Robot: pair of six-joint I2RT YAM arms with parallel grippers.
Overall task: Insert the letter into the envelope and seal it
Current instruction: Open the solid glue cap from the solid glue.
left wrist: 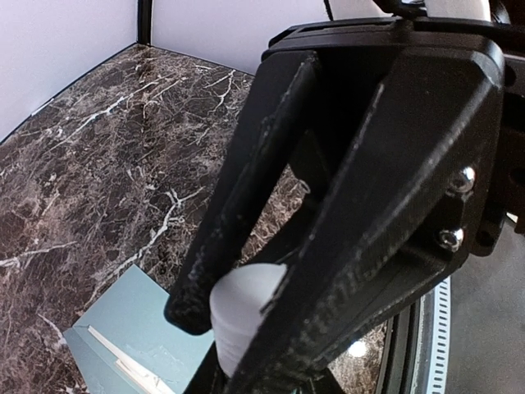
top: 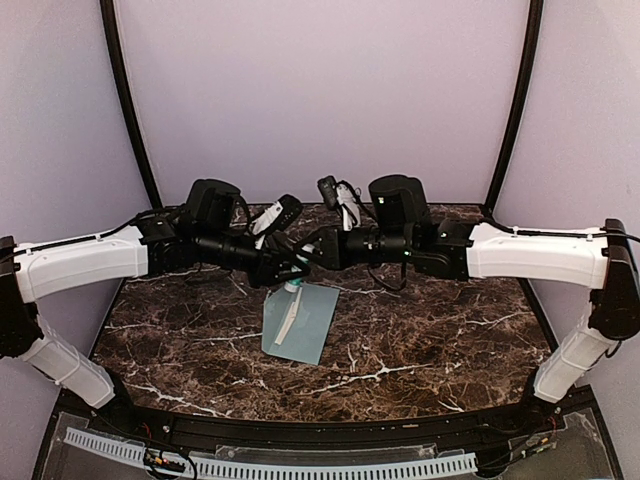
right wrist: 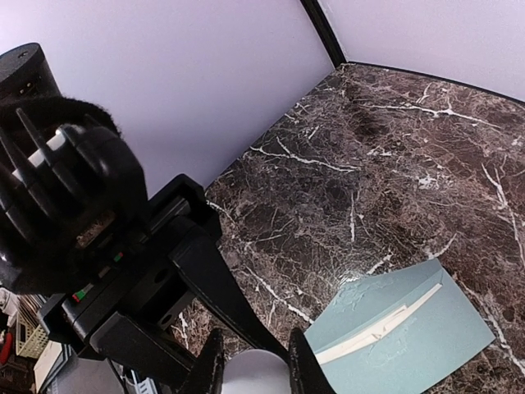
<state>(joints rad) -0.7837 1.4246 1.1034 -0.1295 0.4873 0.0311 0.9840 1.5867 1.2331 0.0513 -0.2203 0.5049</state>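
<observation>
I will next pull to the right in the top view with my right gripper, lower it there and release the white end, because the marble beside the envelope is bare.
The pale teal envelope (top: 300,322) lies flat on the marble table (top: 430,330), mid-front; it also shows in the wrist views (left wrist: 131,324) (right wrist: 410,341). A thin cream strip (right wrist: 377,332) runs along its middle. I cannot tell whether that strip is the letter's edge; no more of the letter shows. Both grippers meet just above the envelope's far end. My left gripper (left wrist: 234,328) is shut on a white glue-stick-like cylinder (left wrist: 242,308) with a teal band round its middle (top: 297,287). My right gripper (right wrist: 256,373) has its fingers pressed on either side of the cylinder's white round end (right wrist: 254,373).
The two white forearms with black wrists cross the table's middle, meeting near its centre (top: 310,255). Lilac walls with black corner posts (top: 130,110) enclose the back and sides. A perforated white rail (top: 270,465) runs along the near edge.
</observation>
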